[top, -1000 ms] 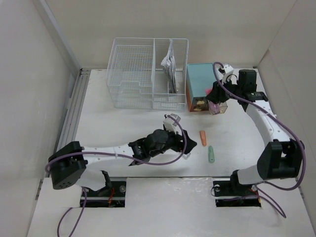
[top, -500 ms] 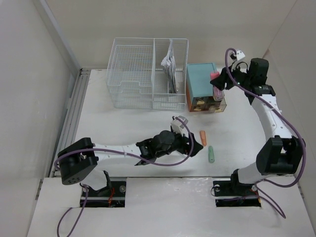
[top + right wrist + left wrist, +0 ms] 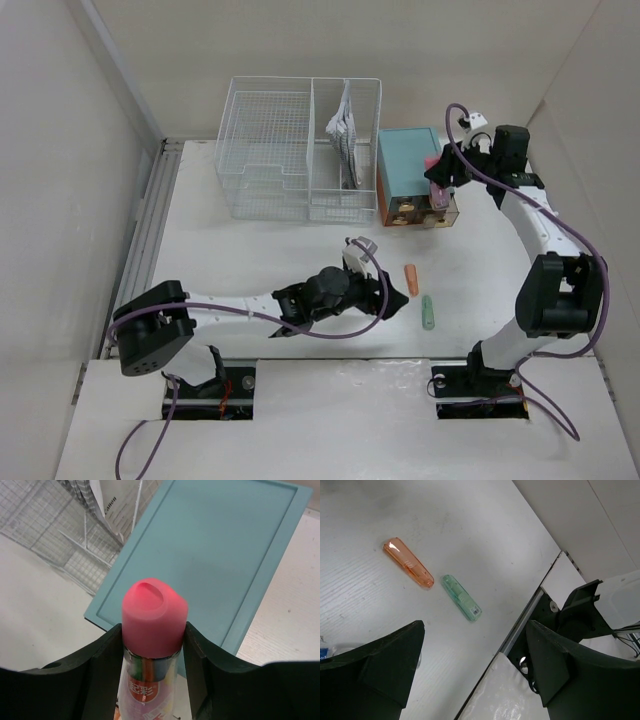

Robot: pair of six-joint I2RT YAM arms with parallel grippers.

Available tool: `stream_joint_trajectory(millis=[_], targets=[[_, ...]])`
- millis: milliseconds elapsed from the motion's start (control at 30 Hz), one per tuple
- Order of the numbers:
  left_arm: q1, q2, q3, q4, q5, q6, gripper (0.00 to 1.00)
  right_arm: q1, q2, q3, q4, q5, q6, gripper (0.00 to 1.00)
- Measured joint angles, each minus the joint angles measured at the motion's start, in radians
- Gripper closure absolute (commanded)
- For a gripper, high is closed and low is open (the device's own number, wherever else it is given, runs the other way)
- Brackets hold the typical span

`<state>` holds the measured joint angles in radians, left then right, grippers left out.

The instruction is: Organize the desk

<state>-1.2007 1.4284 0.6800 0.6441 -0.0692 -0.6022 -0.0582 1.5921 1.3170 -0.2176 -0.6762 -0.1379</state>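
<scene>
The right gripper moves down and slightly back next, bringing the clear tube into the open front drawer of the teal box.
On the white desk (image 3: 240,255) lie an orange capsule-shaped piece (image 3: 411,279) and a green one (image 3: 428,312). My left gripper (image 3: 386,294) hovers open just left of them with nothing between its fingers. The left wrist view has the orange piece (image 3: 408,563) and the green piece (image 3: 462,597) lying ahead of the left gripper (image 3: 475,627). My right gripper (image 3: 440,178) is shut on a clear tube with a pink cap (image 3: 154,612), held over the front right of the teal drawer box (image 3: 403,163). In the right wrist view the right gripper (image 3: 154,630) clasps the tube by its cap.
A white wire-mesh basket (image 3: 270,150) with papers in its right compartment stands at the back, left of the teal box (image 3: 215,545). A grooved metal rail (image 3: 150,220) runs along the desk's left edge. White walls close in on three sides.
My right gripper has shifted the pink-capped tube a little toward the back and still holds it at the box's front right. My left gripper has moved right, closer to the orange piece.
</scene>
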Motion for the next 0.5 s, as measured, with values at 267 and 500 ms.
stream_joint_trajectory(millis=[267, 500], targets=[[-0.002, -0.026, -0.008, 0.003, -0.003, 0.0, 0.2, 0.0, -0.002, -0.003, -0.132, 0.039, -0.086, 1.0], [-0.002, -0.035, -0.015, 0.003, -0.004, 0.0, 0.2, 0.0, -0.005, 0.011, -0.277, 0.083, -0.173, 1.0]])
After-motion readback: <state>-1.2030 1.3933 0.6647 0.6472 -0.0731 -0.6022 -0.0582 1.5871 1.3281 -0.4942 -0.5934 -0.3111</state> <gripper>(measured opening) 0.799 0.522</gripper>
